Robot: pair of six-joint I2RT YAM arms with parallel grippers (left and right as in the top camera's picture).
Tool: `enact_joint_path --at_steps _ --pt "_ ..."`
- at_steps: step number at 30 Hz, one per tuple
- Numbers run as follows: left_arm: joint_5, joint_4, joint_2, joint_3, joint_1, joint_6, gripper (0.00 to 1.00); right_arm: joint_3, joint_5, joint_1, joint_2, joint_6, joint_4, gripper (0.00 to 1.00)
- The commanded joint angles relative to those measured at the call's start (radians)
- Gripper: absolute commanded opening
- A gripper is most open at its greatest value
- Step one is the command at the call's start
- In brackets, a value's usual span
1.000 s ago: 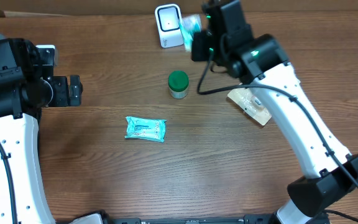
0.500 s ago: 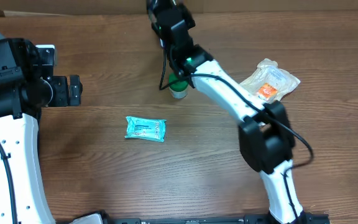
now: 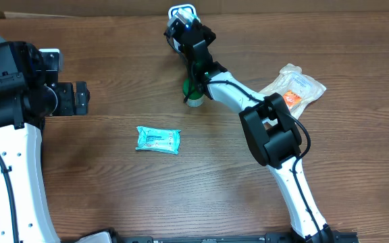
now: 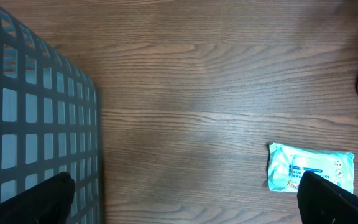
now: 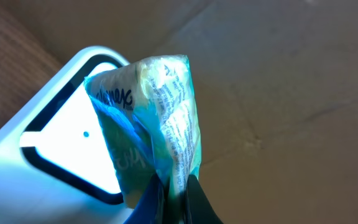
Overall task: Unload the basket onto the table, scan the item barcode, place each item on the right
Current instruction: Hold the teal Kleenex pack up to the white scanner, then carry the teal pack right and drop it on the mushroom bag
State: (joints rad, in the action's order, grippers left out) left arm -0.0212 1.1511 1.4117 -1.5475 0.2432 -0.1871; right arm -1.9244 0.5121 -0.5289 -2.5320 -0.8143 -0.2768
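Observation:
The teal packet already faces the glowing scanner, so my right gripper will carry it back toward the clear packet (image 3: 294,90) and release it on top.
My right gripper (image 5: 176,193) is shut on a crumpled teal packet (image 5: 160,118) and holds it right in front of the white scanner (image 5: 55,143), whose window glows. From overhead the right gripper (image 3: 189,32) sits at the scanner (image 3: 181,12) at the table's back edge, and the held packet is hidden by the arm. A second teal packet (image 3: 158,140) lies flat mid-table and also shows in the left wrist view as the teal packet (image 4: 309,169). At the far left my left gripper (image 3: 80,98) stands open and empty, with bare wood between the left gripper (image 4: 185,205) fingers.
A green-lidded jar (image 3: 193,94) stands under the right arm, partly hidden. A clear packet with an orange label (image 3: 294,88) lies at the back right. A grey mesh basket (image 4: 30,124) sits off the table's left side, below the left arm.
My right gripper, still holding the teal packet, has moved left from the scanner's right side to its front. The clear orange packet still lies at the back right. The left arm has not moved.

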Motion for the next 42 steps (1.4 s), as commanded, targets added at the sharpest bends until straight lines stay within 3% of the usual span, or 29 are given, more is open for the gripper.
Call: enact_joint_path --at_steps 1,16,23,28,32,37,40,42 --pt "0.003 -0.003 -0.011 -0.021 0.005 -0.015 1.00 -0.010 -0.012 -0.005 0.000 -0.029 -0.048 0.04" --pt "0.003 -0.003 -0.011 -0.021 0.005 -0.015 1.00 -0.011 0.038 -0.032 0.019 -0.059 -0.139 0.04" --pt "0.003 -0.003 -0.011 -0.021 0.005 -0.015 1.00 -0.011 0.045 -0.056 0.185 0.018 0.029 0.04" --pt "0.003 -0.003 -0.011 -0.021 0.005 -0.015 1.00 -0.011 -0.030 -0.055 0.389 0.252 0.324 0.04" --pt "0.003 -0.003 -0.011 -0.021 0.005 -0.015 1.00 -0.011 -0.180 -0.052 0.593 0.607 0.703 0.04" --pt "0.003 -0.003 -0.011 -0.021 0.005 -0.015 1.00 -0.011 -0.397 -0.003 0.780 0.965 1.250 0.14" --pt "0.003 -0.003 -0.011 -0.021 0.005 -0.015 1.00 -0.011 -0.404 0.063 0.805 1.161 1.469 0.13" --pt "0.003 -0.003 -0.011 -0.021 0.005 -0.015 1.00 -0.008 -0.406 0.124 0.801 1.229 1.564 0.06"
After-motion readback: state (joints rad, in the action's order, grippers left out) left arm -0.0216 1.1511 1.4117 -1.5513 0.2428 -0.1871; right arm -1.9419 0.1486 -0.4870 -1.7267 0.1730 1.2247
